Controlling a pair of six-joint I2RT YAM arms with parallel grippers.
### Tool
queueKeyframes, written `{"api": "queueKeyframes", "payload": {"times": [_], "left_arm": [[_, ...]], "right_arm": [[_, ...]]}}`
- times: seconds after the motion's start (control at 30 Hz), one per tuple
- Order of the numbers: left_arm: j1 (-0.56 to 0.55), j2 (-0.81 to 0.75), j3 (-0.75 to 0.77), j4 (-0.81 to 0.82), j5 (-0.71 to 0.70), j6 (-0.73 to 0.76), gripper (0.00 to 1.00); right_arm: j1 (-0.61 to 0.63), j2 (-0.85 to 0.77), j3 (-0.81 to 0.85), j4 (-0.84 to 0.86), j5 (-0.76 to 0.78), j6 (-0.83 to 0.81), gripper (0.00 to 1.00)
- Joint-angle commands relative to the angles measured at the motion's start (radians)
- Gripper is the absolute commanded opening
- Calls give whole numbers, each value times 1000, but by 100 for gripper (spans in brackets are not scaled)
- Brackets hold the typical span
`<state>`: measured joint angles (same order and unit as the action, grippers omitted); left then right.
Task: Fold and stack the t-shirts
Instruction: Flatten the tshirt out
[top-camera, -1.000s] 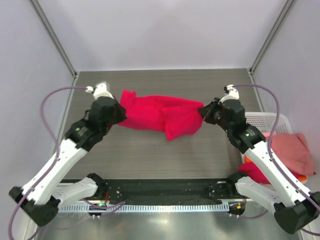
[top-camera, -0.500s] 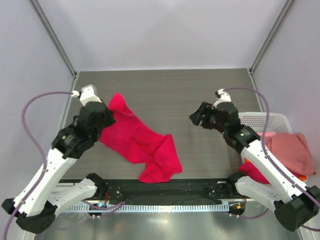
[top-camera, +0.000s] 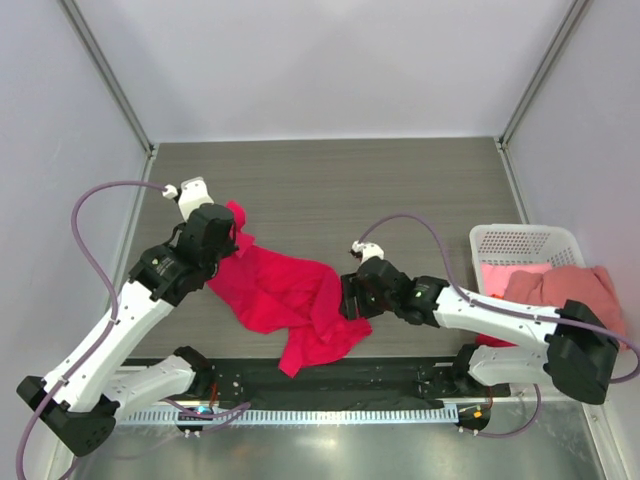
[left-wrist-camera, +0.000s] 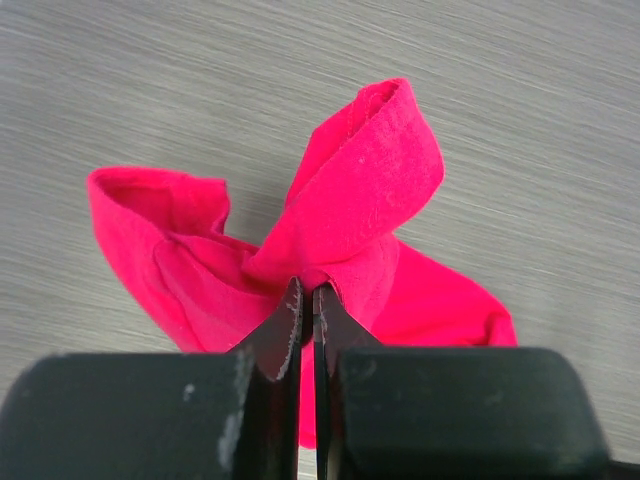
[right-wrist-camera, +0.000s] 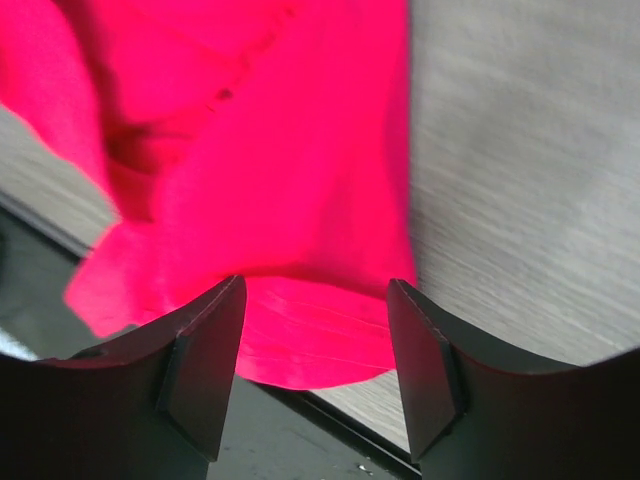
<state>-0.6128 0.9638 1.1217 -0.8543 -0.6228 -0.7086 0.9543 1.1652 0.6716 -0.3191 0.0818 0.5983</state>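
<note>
Next I need to move my right gripper back and across to close on the fold in the t-shirt's lower right part, which lies just down and to its left in the top view, over the table.
A crimson-red t-shirt (top-camera: 290, 300) lies crumpled on the grey table, trailing from upper left down to the front edge. My left gripper (top-camera: 232, 230) is shut on its upper corner. In the left wrist view the fingertips (left-wrist-camera: 307, 292) pinch a looped fold of the t-shirt (left-wrist-camera: 360, 190). My right gripper (top-camera: 346, 298) is low over the shirt's right edge and stands open. In the right wrist view its fingers (right-wrist-camera: 315, 300) straddle the red cloth (right-wrist-camera: 270, 170) without gripping it. A salmon-pink t-shirt (top-camera: 565, 290) is bundled in the basket.
A white perforated basket (top-camera: 520, 243) stands at the right edge of the table. A black rail (top-camera: 330, 375) runs along the table's front edge, and the red shirt's lower tip hangs over it. Metal frame posts rise at the back corners.
The right gripper let go of the red shirt, opened, and swung down and left to the shirt's lower right edge. The shirt, once stretched between both grippers, dropped onto the table. The left grip held.
</note>
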Motion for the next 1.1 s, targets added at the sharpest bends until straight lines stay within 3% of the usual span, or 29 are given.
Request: {"api": "queueKeyframes", "payload": {"times": [0.0, 0.27, 0.5, 0.63, 0.93, 1.07], "left_arm": [[4, -19, 35, -14, -71, -26, 0], [4, -28, 47, -55, -112, -38, 0], [4, -36, 47, -66, -126, -38, 0], [5, -28, 47, -68, -124, -38, 0], [5, -19, 40, -58, -114, -37, 0], [5, -17, 39, -60, -112, -35, 0]], "right_arm": [[56, 42, -17, 25, 104, 63, 63], [230, 74, -10, 101, 142, 74, 62], [343, 143, 66, 63, 216, 43, 63], [412, 220, 161, -32, 340, 21, 56], [552, 474, 384, -322, 634, 46, 59], [552, 548, 421, -382, 694, 78, 48]]}}
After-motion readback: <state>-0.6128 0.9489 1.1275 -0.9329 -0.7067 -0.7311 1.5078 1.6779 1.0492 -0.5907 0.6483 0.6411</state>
